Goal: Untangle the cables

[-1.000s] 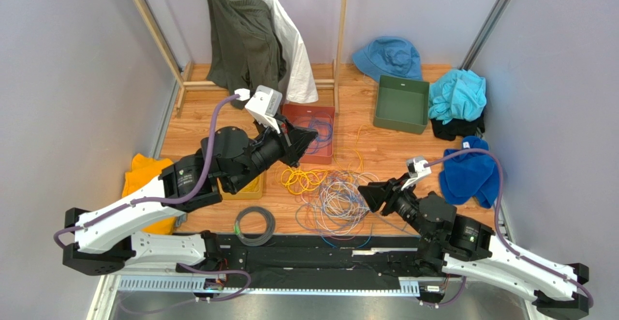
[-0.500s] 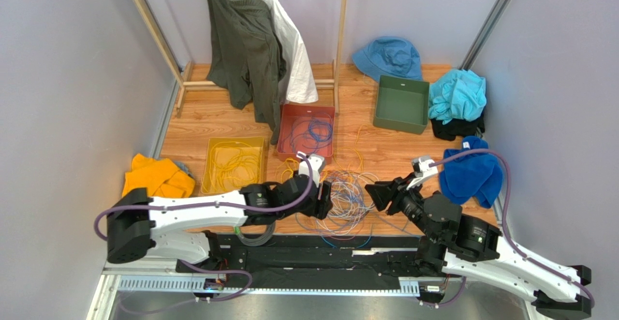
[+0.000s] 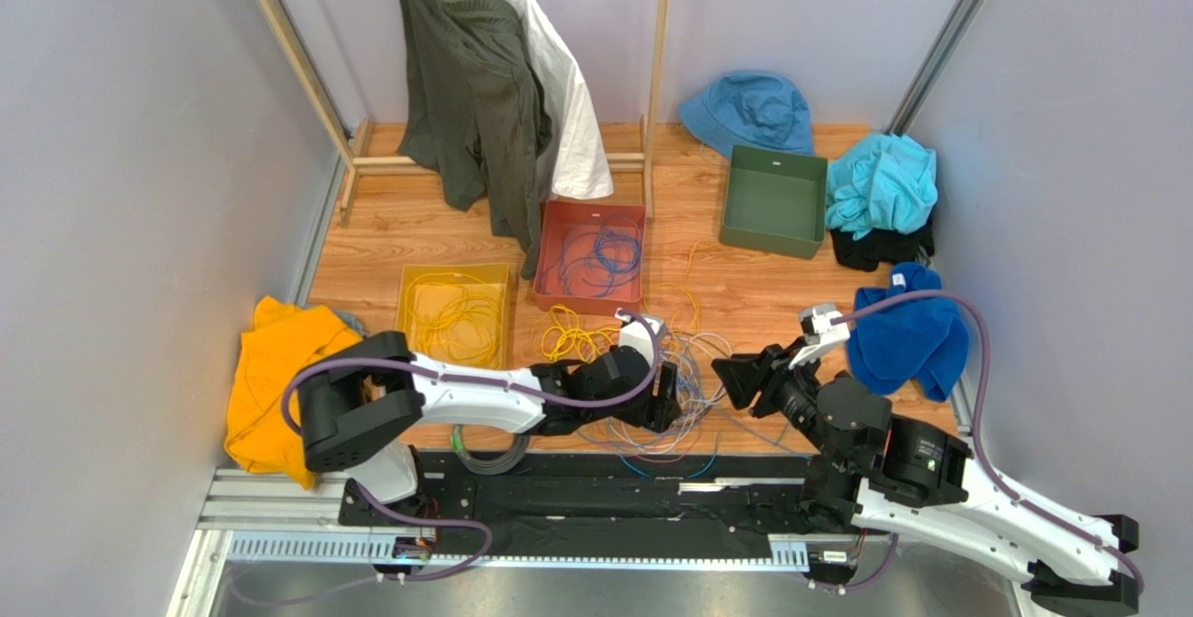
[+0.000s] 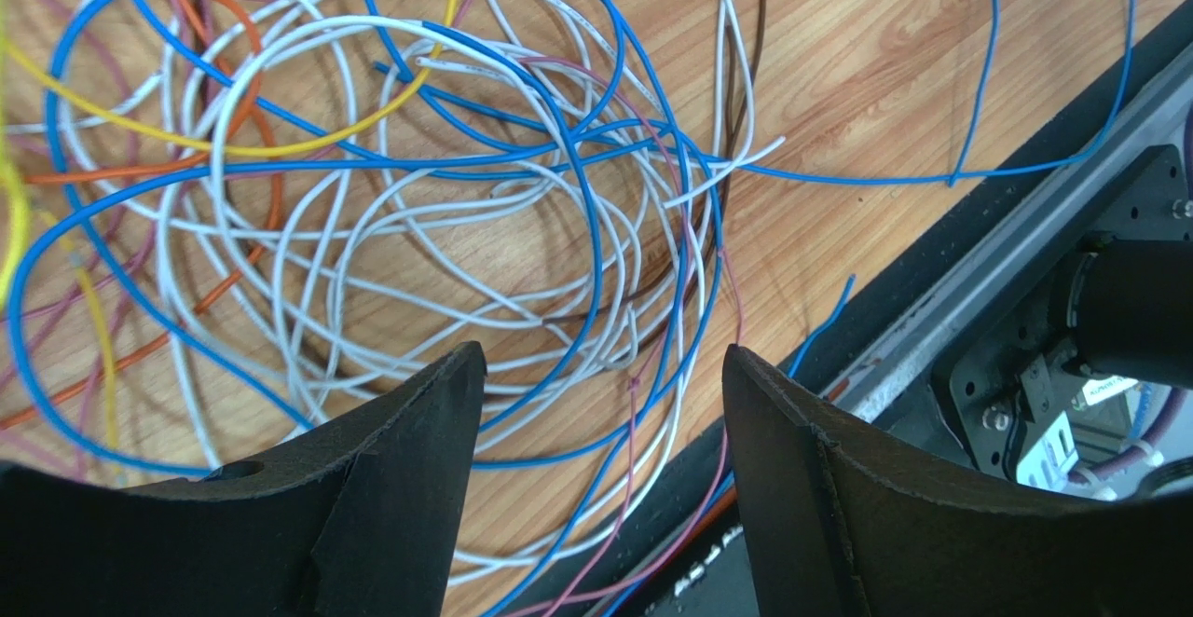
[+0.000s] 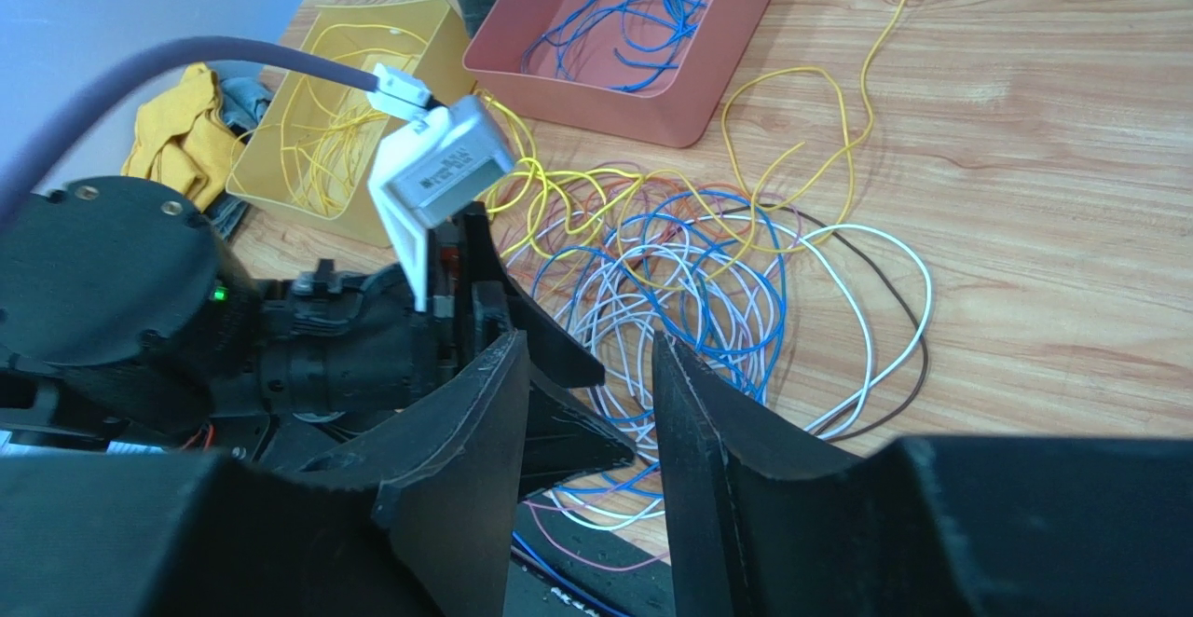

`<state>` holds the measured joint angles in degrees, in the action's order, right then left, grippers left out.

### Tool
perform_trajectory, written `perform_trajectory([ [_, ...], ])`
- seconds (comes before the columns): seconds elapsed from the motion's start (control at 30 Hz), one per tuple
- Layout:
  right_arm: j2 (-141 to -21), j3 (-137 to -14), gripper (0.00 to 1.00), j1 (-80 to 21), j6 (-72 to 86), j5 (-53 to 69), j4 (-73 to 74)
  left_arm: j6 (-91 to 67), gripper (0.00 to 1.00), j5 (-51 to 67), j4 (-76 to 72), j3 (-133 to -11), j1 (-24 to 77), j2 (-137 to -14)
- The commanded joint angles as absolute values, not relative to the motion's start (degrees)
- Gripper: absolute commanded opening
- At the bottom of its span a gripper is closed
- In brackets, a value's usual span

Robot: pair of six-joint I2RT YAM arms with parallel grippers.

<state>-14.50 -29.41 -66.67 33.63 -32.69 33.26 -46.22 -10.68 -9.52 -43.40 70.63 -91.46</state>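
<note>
The thin blue cable curves over the white coils, and my left gripper should next lower onto it there.
A tangle of blue, white, orange and purple cables [image 3: 656, 366] lies on the wooden table near its front edge, with loose yellow cable [image 3: 574, 339] at its left. In the left wrist view the tangle [image 4: 420, 184] fills the table beneath my left gripper [image 4: 602, 366], which hangs open just above the strands with nothing gripped. From above, the left gripper [image 3: 668, 402] sits over the tangle's near side. My right gripper [image 3: 730, 373] hovers at the tangle's right edge. Its jaws [image 5: 588, 352] stand apart and empty, facing the left gripper's fingers [image 5: 567, 352] and the cables [image 5: 700, 282].
A yellow tray [image 3: 415, 321] holds yellow cables and a red tray [image 3: 557, 220] holds blue ones. A green bin [image 3: 773, 201], blue hat [image 3: 749, 110], teal cloth [image 3: 880, 181], blue towel [image 3: 908, 332], orange cloth [image 3: 280, 366] and hanging clothes [image 3: 483, 72] ring the table. The black rail [image 3: 630, 484] borders the front.
My left arm swung down from the red tray to the tangle near the front edge, and its gripper went from shut to open. The right gripper shifted slightly right and narrowed a little.
</note>
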Motion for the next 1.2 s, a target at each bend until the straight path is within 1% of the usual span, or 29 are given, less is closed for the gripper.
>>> perform_trajectory([
  [0.0, -14.85, -29.36, 0.41, -66.80, 34.19, -33.40, 31.82, -47.64, 0.72, -9.05, -15.38, -45.79, 70.66, -94.83],
  [0.2, -15.38, -29.18, 0.41, -66.88, 34.19, -33.31, 31.99, -47.02, 0.71, -8.27, -16.43, -47.11, 70.58, -98.96],
  [0.3, -15.38, -29.00, 0.41, -66.80, 34.28, -33.75, 31.99, -47.28, 0.66, -7.12, -17.75, -47.02, 70.58, -100.54],
  [0.4, -15.38, -28.74, 0.41, -66.88, 34.28, -33.92, 31.82, -47.81, 0.49, -4.58, -19.86, -46.85, 70.58, -102.39],
  [0.43, -15.29, -28.65, 0.41, -66.80, 34.36, -34.01, 31.82, -47.99, 0.36, -4.14, -20.82, -46.76, 70.58, -103.26],
  [0.5, -15.29, -28.65, 0.41, -66.88, 34.37, -34.36, 31.90, -48.43, 0.22, -3.08, -21.44, -46.58, 70.58, -103.62],
  [0.53, -15.38, -28.74, 0.41, -66.80, 34.37, -34.37, 31.90, -48.51, 0.08, -2.99, -21.62, -46.06, 70.66, -103.45],
  [0.57, -15.12, -28.91, 0.40, -66.88, 34.45, -34.45, 32.17, -48.60, 0.02, -3.08, -21.80, -45.71, 70.66, -102.93],
  [0.6, -15.12, -29.26, 0.40, -66.80, 34.37, -34.54, 32.43, -48.60, 0.00, -3.60, -21.62, -45.27, 70.66, -102.22],
  [0.7, -14.77, -30.06, 0.40, -66.88, 34.37, -34.89, 33.31, -46.68, 0.00, -5.61, -17.43, -43.51, 70.58, -95.56],
  [0.77, -14.24, -30.41, 0.40, -66.80, 34.28, -35.07, 33.66, -43.79, 0.00, -7.20, -13.21, -43.50, 70.58, -86.61],
  [0.8, -14.06, -30.41, 0.40, -66.88, 34.28, -35.33, 34.01, -42.64, 0.00, -8.86, -8.49, -43.85, 70.58, -82.92],
  [0.83, -13.63, -30.32, 0.40, -66.88, 34.28, -35.51, 34.19, -41.23, 0.00, -9.49, -5.91, -45.68, 70.58, -75.66],
  [0.87, -13.36, -30.24, 0.40, -66.88, 34.45, -35.77, 34.19, -38.09, 0.00, -10.19, -2.93, -47.36, 70.66, -72.28],
  [0.9, -13.19, -29.97, 0.40, -66.80, 34.54, -36.12, 33.75, -36.40, 0.00, -11.33, 3.89, -49.72, 70.58, -69.29],
  [0.93, -13.01, -29.36, 0.41, -66.80, 34.72, -36.38, 33.49, -34.82, 0.00, -11.95, 7.35, -55.40, 70.66, -65.08],
  [0.97, -12.83, -28.83, 0.42, -66.88, 35.93, -36.91, 32.96, -32.02, 0.00, -12.74, 10.43, -58.50, 70.66, -63.65],
  [1.0, -12.83, -28.48, 0.42, -66.80, 36.47, -38.05, 32.26, -30.77, 0.00, -13.27, 15.51, -61.41, 70.58, -62.50],
  [1.03, -12.75, -27.95, 0.43, -66.80, 36.82, -38.32, 31.47, -29.72, 0.00, -13.62, 17.82, -67.18, 70.58, -61.45],
  [1.1, -12.48, -26.11, 0.43, -66.88, 36.65, -37.97, 28.50, -27.52, 0.00, -13.71, 23.52, -72.40, 70.58, -61.26],
  [1.13, -12.22, -25.67, 0.44, -66.88, 36.48, -37.71, 27.61, -26.29, 0.00, -13.71, 24.86, -76.77, 70.58, -61.61],
  [1.17, -12.04, -25.40, 0.45, -66.80, 36.13, -36.92, 25.94, -25.76, 0.00, -13.62, 26.18, -78.64, 70.58, -61.87],
])
